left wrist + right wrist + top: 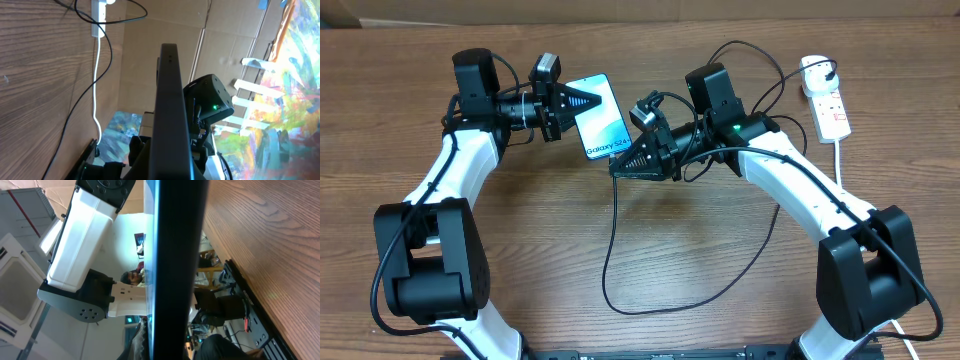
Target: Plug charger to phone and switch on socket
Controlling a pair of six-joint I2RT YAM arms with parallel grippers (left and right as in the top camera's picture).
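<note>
The wood around is clear, so the right gripper should next move away from the phone's near short end, go down to the tabletop below and let go of the connector.
The phone (602, 115), its blue-white screen facing up, is held off the table. My left gripper (572, 101) is shut on its far-left edge. In the left wrist view the phone (170, 100) shows edge-on, rising from my jaws (170, 167). My right gripper (620, 166) is at the phone's near short end, shut on the charger's connector tip, which is hidden. The black charger cable (607, 250) drops from it in a wide loop and runs to the black plug (817, 72) in the white socket (828, 105). In the right wrist view the phone (180, 255) fills the middle edge-on.
The socket strip lies at the far right of the wooden table (680, 270), its white cord trailing toward the front right. It also shows in the left wrist view (98, 22). The cable loop lies on the table between the two arms.
</note>
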